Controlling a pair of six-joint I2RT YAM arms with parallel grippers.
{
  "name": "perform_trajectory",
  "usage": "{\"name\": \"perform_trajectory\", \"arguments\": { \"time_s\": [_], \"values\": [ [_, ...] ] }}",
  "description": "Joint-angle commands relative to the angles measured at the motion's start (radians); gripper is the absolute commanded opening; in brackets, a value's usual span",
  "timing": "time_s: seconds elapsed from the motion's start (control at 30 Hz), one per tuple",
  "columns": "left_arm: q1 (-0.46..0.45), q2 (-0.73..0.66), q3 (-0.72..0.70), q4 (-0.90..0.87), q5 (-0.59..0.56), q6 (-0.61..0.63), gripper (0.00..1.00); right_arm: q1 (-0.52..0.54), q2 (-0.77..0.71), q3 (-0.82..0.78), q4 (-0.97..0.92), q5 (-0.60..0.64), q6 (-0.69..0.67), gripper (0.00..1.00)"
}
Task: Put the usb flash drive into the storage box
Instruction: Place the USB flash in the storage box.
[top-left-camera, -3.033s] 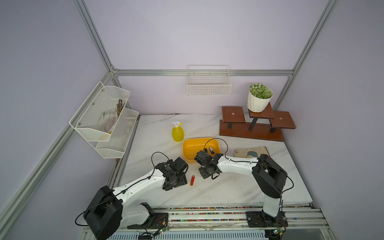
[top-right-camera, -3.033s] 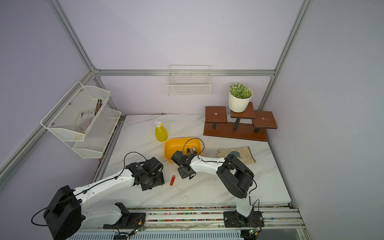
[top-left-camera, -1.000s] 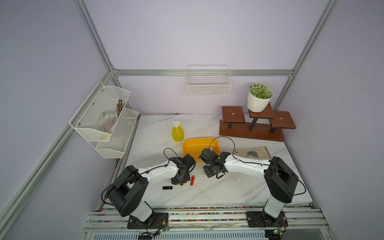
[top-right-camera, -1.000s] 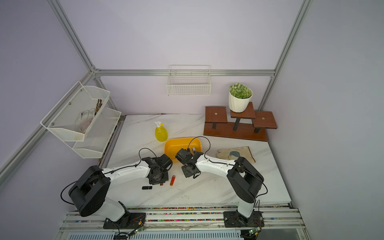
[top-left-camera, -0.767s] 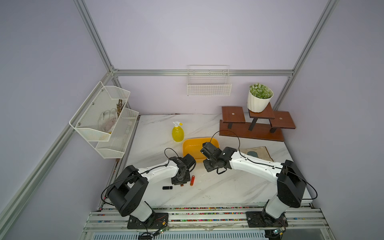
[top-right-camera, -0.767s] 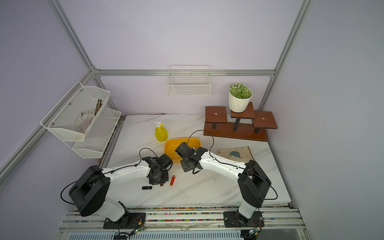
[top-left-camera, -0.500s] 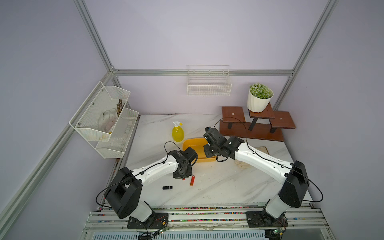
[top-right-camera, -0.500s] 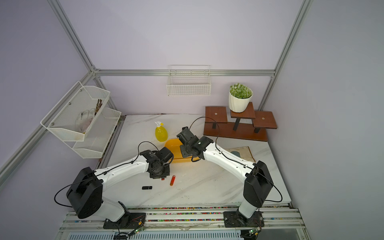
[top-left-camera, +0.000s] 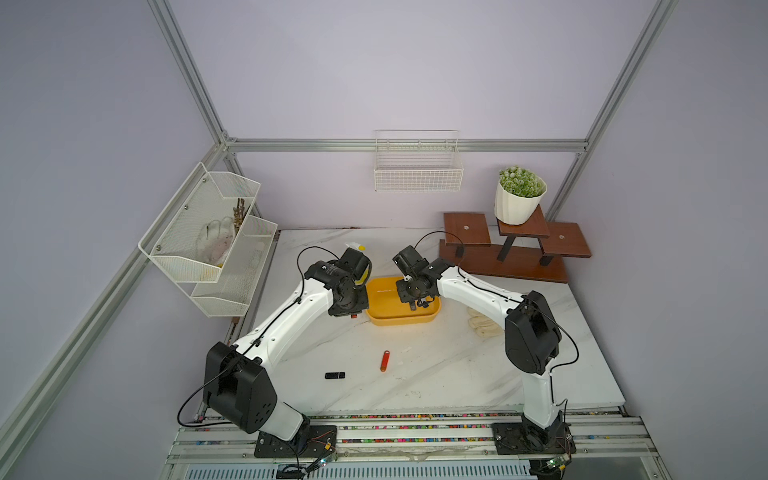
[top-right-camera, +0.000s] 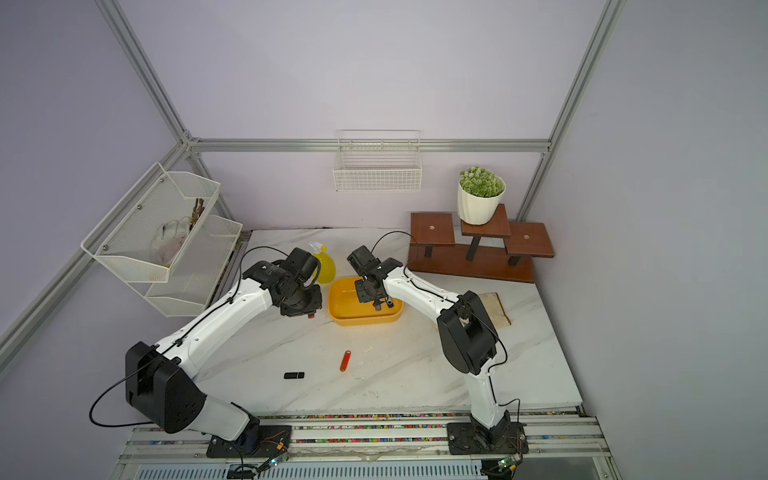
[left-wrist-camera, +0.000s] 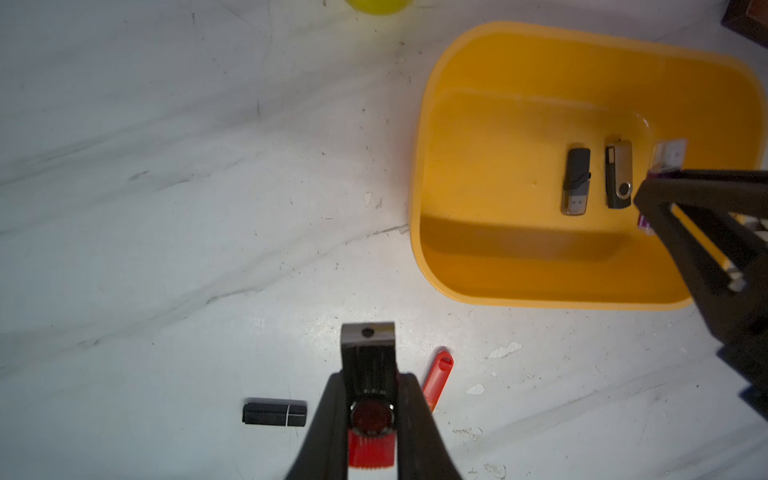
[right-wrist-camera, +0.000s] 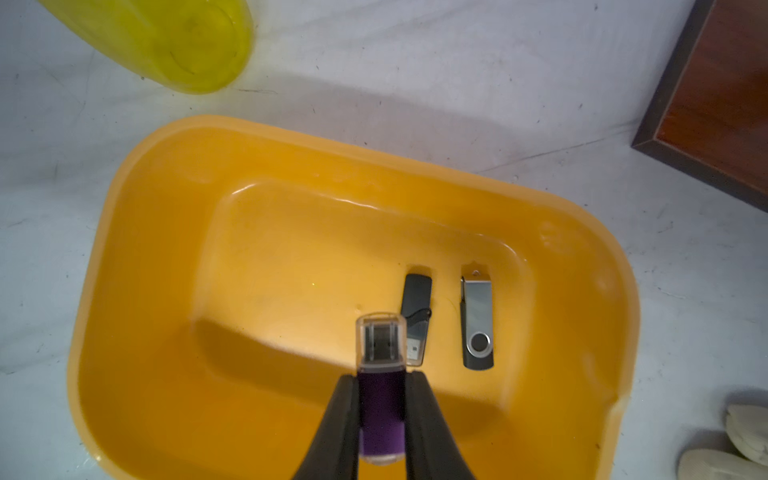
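Observation:
My right gripper should next go down to the bare bottom of the storage box (right-wrist-camera: 379, 286) beside the black drive, which is below it. It should let go of the purple drive there, inside the storage box's sides.
The yellow-orange storage box (top-left-camera: 401, 319) sits mid-table and holds a black usb flash drive (right-wrist-camera: 417, 297) and a silver-swivel one (right-wrist-camera: 477, 324). My right gripper (right-wrist-camera: 381, 380) is shut on a purple drive with a clear cap (right-wrist-camera: 380, 411), hanging over the box's inside (top-left-camera: 415, 305). My left gripper (left-wrist-camera: 370, 382) is shut on a black-and-red drive (left-wrist-camera: 368, 357), raised just off the box's left end (top-left-camera: 353, 315). A black drive (top-left-camera: 335, 375) and a red drive (top-left-camera: 385, 360) lie on the marble nearer the front.
A yellow spray bottle (top-right-camera: 323, 266) stands behind the box. A wooden step stand (top-left-camera: 511, 266) with a potted plant (top-left-camera: 518, 203) is at the back right. White gloves (top-left-camera: 484, 326) lie right of the box. A mesh rack (top-left-camera: 208, 245) and a wire basket (top-left-camera: 417, 170) hang on the walls.
Both arms rose from the front of the table and swung back. The right gripper carried the purple drive over the box; the left carried the black-and-red drive to the box's left end.

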Motion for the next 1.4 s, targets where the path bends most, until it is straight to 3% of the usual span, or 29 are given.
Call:
{"name": "perform_trajectory", "arguments": {
  "time_s": [0.0, 0.4, 0.77, 0.9, 1.13, 1.37],
  "values": [
    [0.051, 0.014, 0.039, -0.044, 0.014, 0.092, 0.0, -0.009, 0.04, 0.066, -0.011, -0.025, -0.016, 0.0],
    [0.092, 0.095, 0.033, 0.002, 0.068, 0.132, 0.0, -0.017, 0.2, 0.16, -0.04, -0.022, -0.011, 0.0],
    [0.092, 0.13, 0.06, 0.036, 0.104, 0.148, 0.0, -0.037, 0.257, 0.171, -0.026, -0.026, -0.02, 0.0],
    [0.088, 0.176, 0.13, 0.045, 0.134, 0.165, 0.0, -0.04, 0.256, 0.167, -0.029, -0.023, -0.025, 0.19],
    [0.081, 0.28, 0.243, 0.065, 0.16, 0.207, 0.0, -0.044, 0.249, 0.176, -0.029, -0.026, -0.03, 0.34],
    [0.065, 0.33, 0.289, 0.076, 0.196, 0.202, 0.0, -0.049, 0.211, 0.172, -0.035, 0.014, -0.015, 0.36]
  ]
}}
